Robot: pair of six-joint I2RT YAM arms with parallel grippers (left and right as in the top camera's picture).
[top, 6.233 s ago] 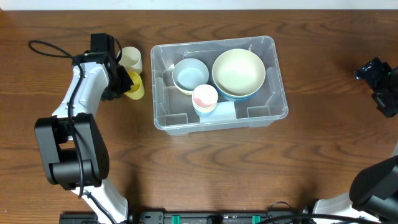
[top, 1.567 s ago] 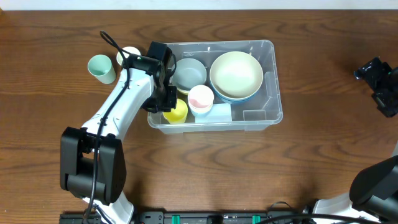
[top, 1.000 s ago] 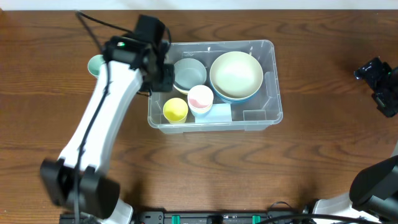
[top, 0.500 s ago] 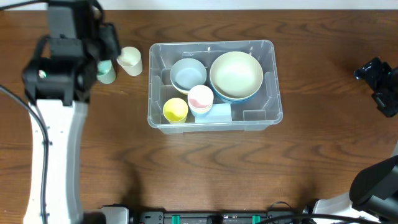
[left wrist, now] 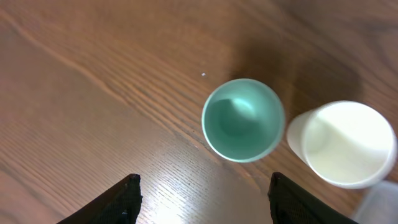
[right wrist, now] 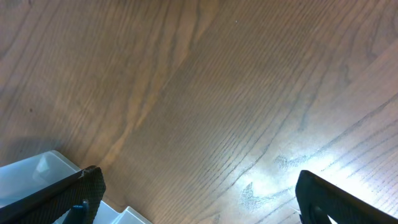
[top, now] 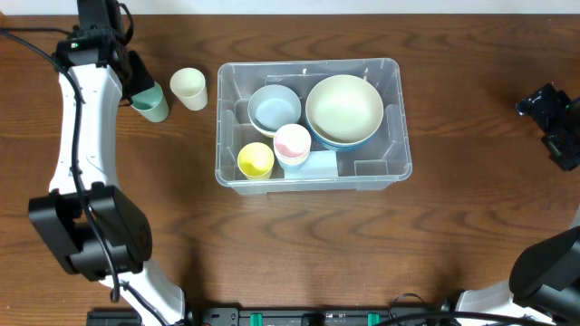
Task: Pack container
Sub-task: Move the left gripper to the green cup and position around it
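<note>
My left gripper moves down over the green cup's side (top: 136, 105) that faces away from the cream cup (top: 188, 88) next, since the green cup stands below the open gripper.
The clear container (top: 400, 118) stands mid-table and holds a large cream bowl (top: 343, 106), a light blue bowl (top: 275, 108), a pink cup (top: 293, 143) and a yellow cup (top: 256, 160). A corner of it shows in the right wrist view (right wrist: 37, 168). A green cup (top: 151, 102) and a cream cup (top: 188, 88) stand on the table left of the container. My left gripper (top: 136, 80) is open and empty, above the green cup (left wrist: 243, 119), with the cream cup (left wrist: 341, 143) beside it. My right gripper (top: 555, 122) is open and empty at the far right.
Black cables run along the far left edge (top: 27, 41). Brown wooden table (top: 299, 244) stretches in front of the container and between it and the right arm.
My left gripper let go of the yellow cup in the container's front left, then rose out and swung left to above the green cup. The right arm has not moved.
</note>
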